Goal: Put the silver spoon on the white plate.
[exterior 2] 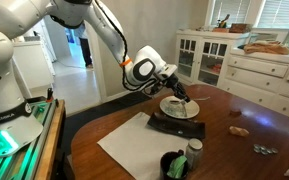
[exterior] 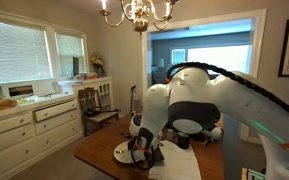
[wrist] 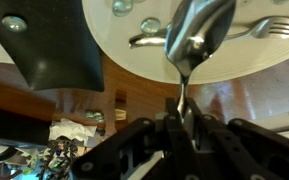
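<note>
The gripper lowers the silver spoon toward the fork [wrist: 274,27] on the plate next and will then open to let go, since the spoon's bowl is already over the plate but still held above it.
The white plate [wrist: 134,20] fills the top of the wrist view; it also shows in both exterior views [exterior 2: 171,110] [exterior: 121,152], on the wooden table. My gripper [wrist: 182,118] is shut on the handle of the silver spoon [wrist: 192,40]. The spoon's bowl hangs over the plate. A silver fork [wrist: 274,27] lies on the plate at the right. In an exterior view my gripper [exterior 2: 180,93] is just above the plate, and in an exterior view [exterior: 142,146] the arm hides most of it.
A dark flat mat [exterior 2: 176,126] lies beside the plate, shown in the wrist view [wrist: 54,50] as well. A white sheet [exterior 2: 134,148] lies in front, a dark cup [exterior 2: 174,165] and a small jar [exterior 2: 194,152] near the table edge. White cabinets [exterior 2: 249,65] stand behind.
</note>
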Robot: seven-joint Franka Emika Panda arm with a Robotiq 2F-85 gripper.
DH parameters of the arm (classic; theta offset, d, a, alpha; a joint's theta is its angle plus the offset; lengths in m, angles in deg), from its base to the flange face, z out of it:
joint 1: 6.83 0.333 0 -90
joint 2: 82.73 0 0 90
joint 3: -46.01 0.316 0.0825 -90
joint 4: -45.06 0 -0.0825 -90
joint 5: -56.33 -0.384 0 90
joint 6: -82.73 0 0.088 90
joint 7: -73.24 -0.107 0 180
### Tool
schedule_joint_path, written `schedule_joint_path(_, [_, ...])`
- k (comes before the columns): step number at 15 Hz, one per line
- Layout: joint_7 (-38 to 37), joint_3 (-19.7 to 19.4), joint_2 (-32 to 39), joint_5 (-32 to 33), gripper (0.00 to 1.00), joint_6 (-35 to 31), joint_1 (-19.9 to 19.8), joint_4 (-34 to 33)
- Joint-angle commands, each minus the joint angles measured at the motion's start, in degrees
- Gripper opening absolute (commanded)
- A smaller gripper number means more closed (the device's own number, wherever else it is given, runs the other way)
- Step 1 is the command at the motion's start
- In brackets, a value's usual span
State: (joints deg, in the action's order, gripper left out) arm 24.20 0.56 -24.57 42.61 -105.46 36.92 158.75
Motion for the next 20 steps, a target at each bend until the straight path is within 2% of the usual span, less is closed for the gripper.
schedule_joint_path(1, [1.9,-0.4,4.3,-6.2,0.03,2.4,-0.4,-5.3])
schedule_joint_path(5, [1.6,0.5,5.5,-8.7,0.03,4.5,-1.6,-8.4])
schedule_joint_path(12, [-0.1,5.0,3.8,-7.7,0.03,9.9,-6.1,-12.0])
schedule_joint_path(20, [-3.1,8.2,3.0,-6.3,0.03,13.1,-9.9,-13.9])
